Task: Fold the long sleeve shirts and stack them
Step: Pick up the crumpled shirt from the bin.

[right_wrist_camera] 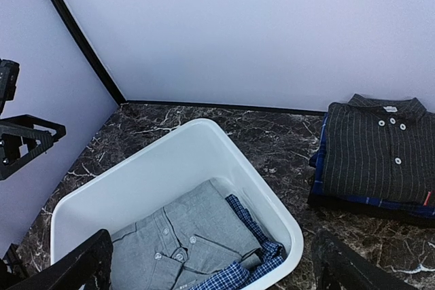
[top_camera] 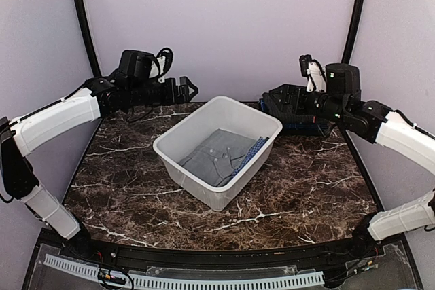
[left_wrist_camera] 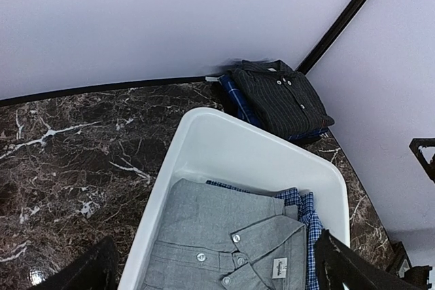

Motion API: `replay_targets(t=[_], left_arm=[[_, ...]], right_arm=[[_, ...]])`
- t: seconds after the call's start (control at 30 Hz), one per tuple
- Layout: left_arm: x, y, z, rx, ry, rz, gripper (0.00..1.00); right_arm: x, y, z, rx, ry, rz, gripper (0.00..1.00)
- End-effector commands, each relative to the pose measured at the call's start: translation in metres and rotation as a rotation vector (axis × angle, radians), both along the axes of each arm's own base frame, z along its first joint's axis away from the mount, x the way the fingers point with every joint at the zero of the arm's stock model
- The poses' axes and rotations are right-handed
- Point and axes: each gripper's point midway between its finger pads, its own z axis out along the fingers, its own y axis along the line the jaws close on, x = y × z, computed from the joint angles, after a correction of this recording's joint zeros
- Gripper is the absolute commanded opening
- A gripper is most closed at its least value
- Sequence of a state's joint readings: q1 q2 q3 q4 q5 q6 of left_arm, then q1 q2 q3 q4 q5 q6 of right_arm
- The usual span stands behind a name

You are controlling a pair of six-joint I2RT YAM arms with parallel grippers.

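Observation:
My left gripper moves over the tub [top_camera: 178, 135] next and comes down onto the grey shirt's buttoned collar inside it.
A folded mid-grey shirt [top_camera: 214, 151] with white buttons lies in the white tub [top_camera: 178, 135] at the table's middle. A blue checked shirt [top_camera: 250, 154] lies crumpled beside and under it, against the tub's right wall. Both show in the left wrist view, grey [left_wrist_camera: 211, 225] and blue [left_wrist_camera: 310, 216], and in the right wrist view, grey [right_wrist_camera: 187, 225] and blue [right_wrist_camera: 234, 278]. My left gripper [top_camera: 189, 89] is open and empty, raised behind the tub's left corner. My right gripper [top_camera: 270, 102] is open and empty, raised behind its right corner.
A stack of folded shirts [top_camera: 302, 127], a dark pinstriped one [right_wrist_camera: 377, 147] on top of blue ones, sits at the back right corner, also in the left wrist view [left_wrist_camera: 282, 100] and partly hidden under my right arm. Walls close the back and sides.

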State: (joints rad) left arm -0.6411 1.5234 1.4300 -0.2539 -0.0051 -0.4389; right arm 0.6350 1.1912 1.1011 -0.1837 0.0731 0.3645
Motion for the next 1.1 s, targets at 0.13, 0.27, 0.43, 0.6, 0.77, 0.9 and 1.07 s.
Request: replay_targets(t=[0.13,0.27,0.43,0.6,0.77,0.9,1.07], left_arm=[[-0.008,-0.009,0.006,-0.034,-0.012,-0.075,0.99],[-0.012,-0.017,0.001,-0.038,0.008,-0.114,0.99],[-0.022,-0.042,-0.016,0.045,0.032,-0.167,0.99],[-0.029,-0.072,-0.04,0.153,0.077,-0.203,0.97],[-0.034,-0.097,-0.088,0.263,0.163,-0.224,0.91],[-0.037,-0.113,-0.119,0.335,0.212,-0.248,0.88],[-0.038,-0.125,-0.152,0.404,0.27,-0.251,0.87]], right_arm=[[-0.002,-0.007,0.014,0.015,-0.033,-0.033,0.99],[-0.003,-0.011,0.014,0.015,-0.039,-0.047,0.98],[-0.003,-0.015,0.015,0.009,-0.045,-0.065,0.98],[-0.004,-0.017,0.015,0.006,-0.05,-0.071,0.99],[-0.006,-0.02,0.014,0.005,-0.052,-0.077,0.99],[-0.008,-0.023,0.013,-0.002,-0.051,-0.084,0.99],[-0.011,-0.027,0.012,-0.002,-0.055,-0.089,0.99]])
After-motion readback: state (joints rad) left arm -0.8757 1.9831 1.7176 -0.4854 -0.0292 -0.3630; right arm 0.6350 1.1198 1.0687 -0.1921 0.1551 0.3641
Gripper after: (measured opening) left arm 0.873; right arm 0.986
